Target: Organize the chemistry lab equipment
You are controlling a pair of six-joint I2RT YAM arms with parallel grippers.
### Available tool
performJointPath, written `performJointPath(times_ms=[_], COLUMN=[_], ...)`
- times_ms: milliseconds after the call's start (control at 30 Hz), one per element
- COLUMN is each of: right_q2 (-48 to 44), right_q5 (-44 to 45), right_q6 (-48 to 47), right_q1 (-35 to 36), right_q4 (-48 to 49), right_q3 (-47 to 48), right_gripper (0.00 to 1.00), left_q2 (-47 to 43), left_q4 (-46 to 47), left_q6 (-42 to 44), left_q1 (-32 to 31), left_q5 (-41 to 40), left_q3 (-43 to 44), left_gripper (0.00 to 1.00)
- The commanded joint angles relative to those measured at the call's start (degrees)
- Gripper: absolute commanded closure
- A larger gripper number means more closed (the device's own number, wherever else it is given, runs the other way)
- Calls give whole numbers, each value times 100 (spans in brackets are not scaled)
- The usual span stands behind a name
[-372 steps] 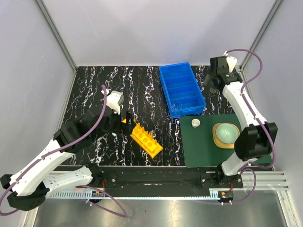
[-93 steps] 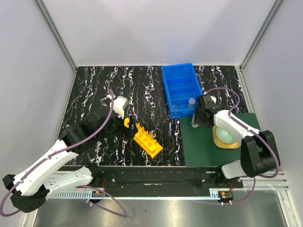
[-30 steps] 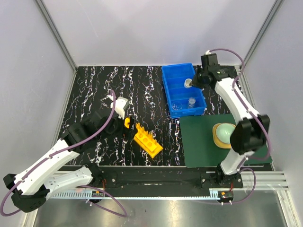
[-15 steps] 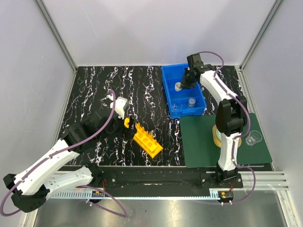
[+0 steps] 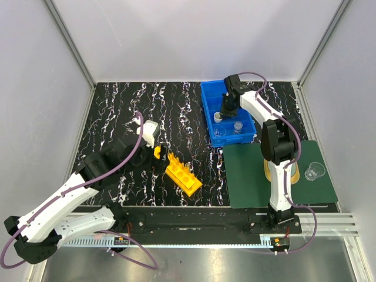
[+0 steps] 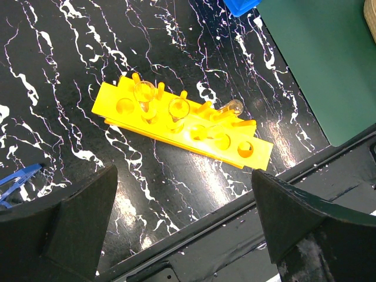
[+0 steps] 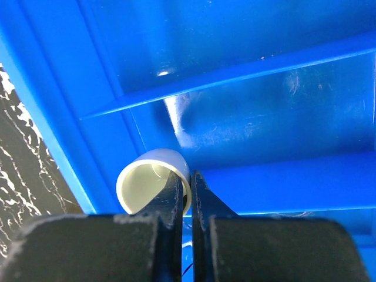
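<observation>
I should next lower my right gripper into the section of the bin behind the beakers, beside the bin's side, and let go of the white piece there, because that section is empty.
My right gripper [image 7: 191, 176] is shut on the wall of a small white round piece [image 7: 154, 182], one finger inside it and one outside. It hangs low over the left side of the blue divided bin [image 7: 264, 59], by a divider. From the top, the right gripper [image 5: 224, 110] holds the white piece [image 5: 218, 116] over the blue bin [image 5: 210, 94]; two small glass beakers [image 5: 220, 131] stand in the front compartment. The yellow rack [image 6: 182, 120] lies on the marble top with glass tubes [image 6: 144, 94] in its holes. My left gripper [image 6: 184, 173] hovers open near it.
A dark green mat [image 5: 252, 182] lies at the front right with a clear beaker [image 5: 314, 171] on it. The right arm crosses over the mat's middle. The glass tubes [image 6: 226, 108] stand upright in the rack. A small blue item [image 6: 14, 182] lies left of it.
The right gripper has carried the white piece left and nearer across the bin. Its arm swung aside, baring the beaker on the mat. The left arm has not moved.
</observation>
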Motion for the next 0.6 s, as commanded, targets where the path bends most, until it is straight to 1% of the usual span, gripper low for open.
performJointPath(times_ms=[0, 300, 467, 567], right_q2=[109, 487, 452, 382], right_q5=[137, 461, 541, 620], right_q6=[-139, -254, -262, -280], right_q1=[107, 292, 345, 362], right_q4=[-26, -123, -123, -167], right_q3=[183, 341, 324, 324], right_gripper=[100, 100, 100, 87], left_q2=[-74, -100, -92, -83], left_q4=[172, 173, 172, 172], left_q6=[80, 80, 89, 98], left_q1=[19, 19, 37, 37], left_q5=[-161, -170, -178, -170], left_q3=[24, -28, -20, -20], left_gripper=[1, 1, 1, 1])
